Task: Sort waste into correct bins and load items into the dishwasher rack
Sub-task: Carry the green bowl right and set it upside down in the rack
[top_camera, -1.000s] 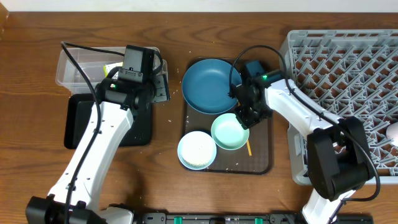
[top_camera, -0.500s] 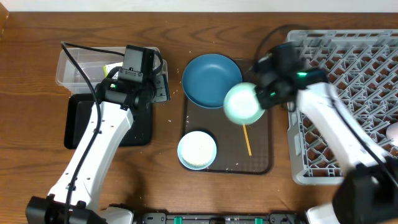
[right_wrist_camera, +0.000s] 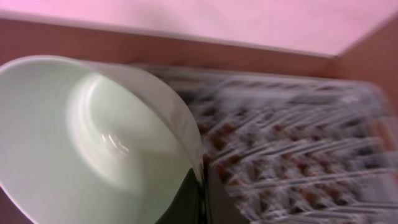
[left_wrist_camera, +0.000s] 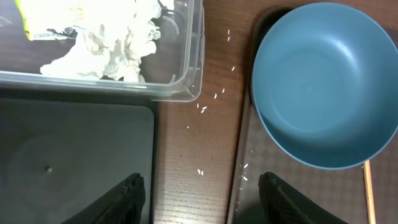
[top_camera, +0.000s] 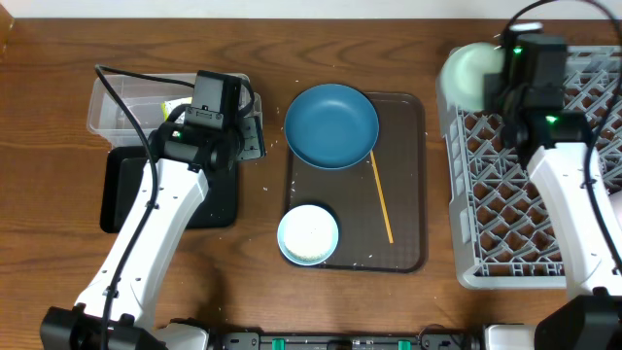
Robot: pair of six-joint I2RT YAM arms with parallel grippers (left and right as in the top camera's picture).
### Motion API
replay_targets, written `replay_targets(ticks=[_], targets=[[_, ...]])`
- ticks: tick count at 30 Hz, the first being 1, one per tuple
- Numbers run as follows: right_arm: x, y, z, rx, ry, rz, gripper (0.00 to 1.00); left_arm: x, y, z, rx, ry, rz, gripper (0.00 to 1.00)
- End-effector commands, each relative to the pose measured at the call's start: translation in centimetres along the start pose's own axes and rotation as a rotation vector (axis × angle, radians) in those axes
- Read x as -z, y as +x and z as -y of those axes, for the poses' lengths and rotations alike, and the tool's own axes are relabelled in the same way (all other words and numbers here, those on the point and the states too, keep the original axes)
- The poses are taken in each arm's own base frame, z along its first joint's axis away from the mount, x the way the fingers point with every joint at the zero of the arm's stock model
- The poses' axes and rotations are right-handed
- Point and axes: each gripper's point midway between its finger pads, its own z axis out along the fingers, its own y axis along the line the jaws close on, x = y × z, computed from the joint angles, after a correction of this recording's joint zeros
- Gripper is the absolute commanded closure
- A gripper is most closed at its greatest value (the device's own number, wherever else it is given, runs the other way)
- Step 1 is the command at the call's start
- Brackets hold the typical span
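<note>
My right gripper should next swing to the right in the overhead view, turn and lower onto the rack's wires farthest from the brown tray, as they're empty.
My right gripper (top_camera: 498, 89) is shut on the rim of the mint-green bowl (top_camera: 469, 74) and holds it over the far left corner of the grey dishwasher rack (top_camera: 544, 194). The bowl (right_wrist_camera: 93, 143) fills the left half of the right wrist view, fingers (right_wrist_camera: 202, 196) pinching its rim. The dark-blue dish (top_camera: 330, 126), the white bowl (top_camera: 308, 233) and the yellow-orange stick (top_camera: 381, 197) lie on the brown tray (top_camera: 408, 255). My left gripper (left_wrist_camera: 202, 199) is open over bare table between the black tray (left_wrist_camera: 74, 162) and the brown tray. The clear tub (left_wrist_camera: 180, 93) holds tissues (left_wrist_camera: 118, 46) and a yellow-green wrapper (left_wrist_camera: 59, 18). Rice grains (left_wrist_camera: 202, 109) lie scattered.
The clear tub (top_camera: 102, 115) and black tray (top_camera: 121, 199) sit at the left under my left arm. The dark-blue dish also shows in the left wrist view (left_wrist_camera: 323, 81). Bare wood lies along the front edge.
My right gripper has lifted the mint-green bowl off the brown tray and carried it right and back to the rack's far left corner. The stick is now uncovered. The left arm has not moved.
</note>
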Motion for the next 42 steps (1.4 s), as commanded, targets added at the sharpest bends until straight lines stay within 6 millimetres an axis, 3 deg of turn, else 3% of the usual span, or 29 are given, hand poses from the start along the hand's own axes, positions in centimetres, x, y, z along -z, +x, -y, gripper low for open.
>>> replay_targets(ticks=[1,6,10,13,18,21,27,33,42], targets=[[0.7,-1.5,5.7,-0.033,0.212,0.05,0.99,0.1,-0.2,-0.2,-0.006,-0.011,0.008,0.38],[0.5,-3.0,10.8,-0.015,0.329,0.12,0.98,0.1,-0.2,-0.2,-0.006,-0.011,0.008,0.38],[0.0,-2.6,14.8,0.016,0.414,0.114,0.99,0.1,-0.2,-0.2,-0.006,-0.011,0.008,0.38],[-0.2,-1.4,18.6,-0.011,0.528,0.081,0.99,0.1,-0.2,-0.2,-0.006,-0.011,0.008,0.38],[1.0,2.2,26.8,-0.095,0.901,-0.02,0.99,0.2,-0.2,-0.1,-0.006,-0.01,0.007,0.38],[0.9,3.9,29.6,-0.073,1.035,-0.083,0.99,0.1,-0.1,-0.2,-0.006,-0.011,0.004,0.38],[-1.2,7.3,31.4,-0.043,1.124,-0.194,0.99,0.2,0.2,-0.3,-0.007,-0.017,-0.01,0.38],[-4.5,10.6,30.9,-0.005,1.105,-0.288,0.99,0.2,0.4,-0.4,-0.007,-0.02,-0.019,0.38],[-6.9,12.9,30.1,-0.001,1.08,-0.332,0.99,0.2,0.5,-0.4,0.001,-0.02,-0.02,0.38]])
